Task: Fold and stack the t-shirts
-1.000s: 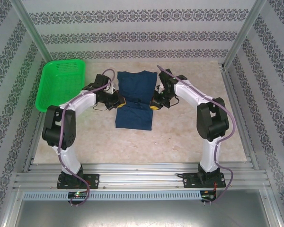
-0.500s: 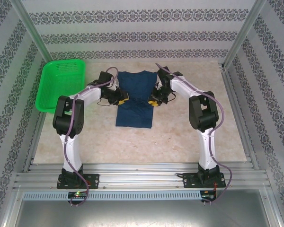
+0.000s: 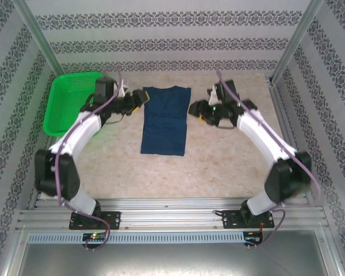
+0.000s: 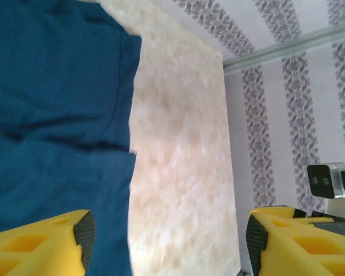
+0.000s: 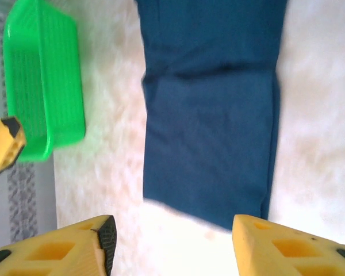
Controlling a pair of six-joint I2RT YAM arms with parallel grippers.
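Note:
The t-shirt has its near corner (image 3: 142,152) below my left gripper, closer to my base. So my left gripper will next move back along the t-shirt's basket-side edge and down onto that corner.
A dark navy t-shirt (image 3: 164,121) lies flat on the table as a narrow rectangle, with a crease across its upper part. My left gripper (image 3: 140,99) hovers just off the shirt's upper left corner, open and empty. In the left wrist view the t-shirt (image 4: 52,109) fills the left side, and the left gripper (image 4: 169,241) spreads its jaws wide over bare table. My right gripper (image 3: 195,109) hangs open to the right of the shirt's top edge. In the right wrist view the right gripper (image 5: 172,247) holds nothing, and the t-shirt (image 5: 210,115) lies beyond its tips.
A green mesh basket (image 3: 72,100) stands at the back left, close behind the left arm; its wall also shows as the basket (image 5: 43,80) in the right wrist view. Patterned walls and metal posts enclose the beige table (image 3: 230,155).
Both grippers went from shut at the shirt's side edges to open, and pulled outward and back off the cloth. The shirt stays flat in its narrow shape.

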